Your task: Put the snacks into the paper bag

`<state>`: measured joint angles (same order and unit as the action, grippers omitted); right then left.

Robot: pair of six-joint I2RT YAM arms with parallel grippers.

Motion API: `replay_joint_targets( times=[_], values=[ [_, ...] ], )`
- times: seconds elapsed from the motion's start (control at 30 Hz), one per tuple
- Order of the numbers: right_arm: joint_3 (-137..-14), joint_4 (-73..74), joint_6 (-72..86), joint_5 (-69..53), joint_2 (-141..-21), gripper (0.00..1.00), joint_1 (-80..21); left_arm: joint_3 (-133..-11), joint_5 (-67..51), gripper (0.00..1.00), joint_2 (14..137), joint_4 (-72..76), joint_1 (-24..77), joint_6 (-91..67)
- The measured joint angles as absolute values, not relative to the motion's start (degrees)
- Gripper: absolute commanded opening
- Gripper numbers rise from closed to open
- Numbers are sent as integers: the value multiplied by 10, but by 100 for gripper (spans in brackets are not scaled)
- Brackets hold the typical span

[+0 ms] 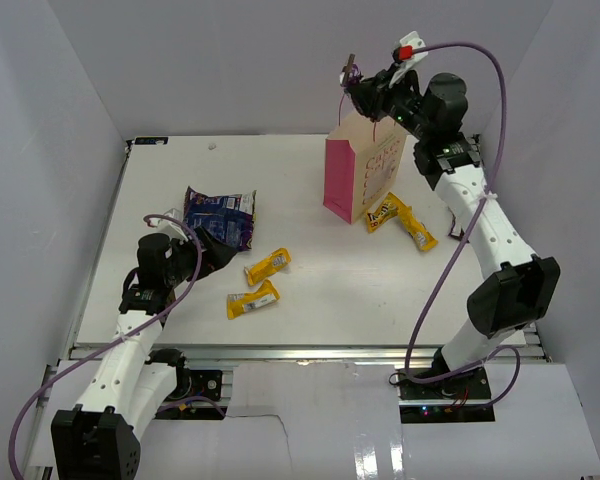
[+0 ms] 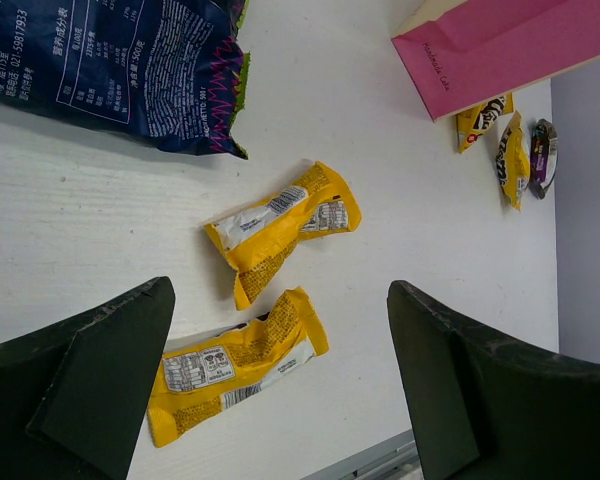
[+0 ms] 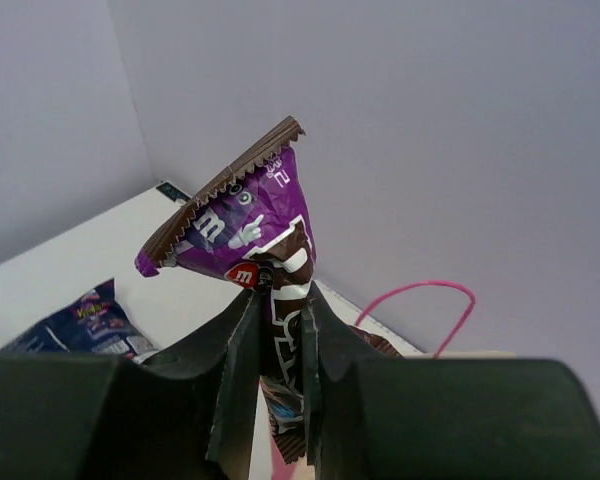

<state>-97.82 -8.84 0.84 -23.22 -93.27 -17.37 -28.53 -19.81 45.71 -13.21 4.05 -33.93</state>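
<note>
The dark purple candy packet should be released inside the paper bag, so next I need to bring my right gripper down toward the paper bag's opening (image 1: 360,130), as that opening is below the closed fingers.
My right gripper (image 1: 352,80) hangs over the paper bag (image 1: 365,170), shut on the dark purple candy packet (image 3: 240,215), which sticks up between its fingers. The bag's pink cord handle (image 3: 420,300) shows just behind the jaws. The blue-purple chip bag (image 1: 220,215) lies at the left of the table. My left gripper (image 2: 280,290) is open, low over two yellow bars (image 2: 280,225) (image 2: 235,365) and touching neither. Two more yellow packets (image 1: 382,213) (image 1: 417,228) lie at the bag's foot.
The paper bag (image 2: 500,50) stands upright at the back right, pink side toward the left arm. A small dark wrapper (image 2: 542,155) lies beside the yellow packets near the table's right edge. White walls close in the table on three sides.
</note>
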Motion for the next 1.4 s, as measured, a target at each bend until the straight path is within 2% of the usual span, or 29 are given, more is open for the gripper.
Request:
replay_joint_targets(
  times=[0.17,0.33,0.53,0.57,0.67,0.93,1.07,1.13,1.3,1.4],
  values=[
    [-967,-128,20,-106,-958,16,-224,-285,-200,98,457,-130,44,-340],
    [-934,-167,-4,-19,-961,18,-223,-285,-200,98,458,-128,44,-340],
    [-872,-192,-50,29,-960,43,-218,-285,-201,98,476,-122,45,-341],
    [-862,-195,-57,33,-960,50,-218,-285,-201,98,479,-122,46,-341],
    [-847,-200,-74,42,-960,58,-218,-285,-202,98,485,-121,49,-341],
    [-845,-217,-91,45,-958,63,-219,-293,-181,98,529,-119,114,-336],
    [-845,-189,-114,-1,-939,80,-217,-332,-131,95,611,-121,196,-316],
    [-846,-150,-152,-83,-914,90,-208,-362,-109,90,661,-124,224,-301],
    [-842,-7,-257,-276,-826,91,-192,-468,-37,87,808,-141,265,-246],
    [-778,42,-308,-338,-758,91,-184,-536,6,87,893,-152,289,-211]
  ],
)
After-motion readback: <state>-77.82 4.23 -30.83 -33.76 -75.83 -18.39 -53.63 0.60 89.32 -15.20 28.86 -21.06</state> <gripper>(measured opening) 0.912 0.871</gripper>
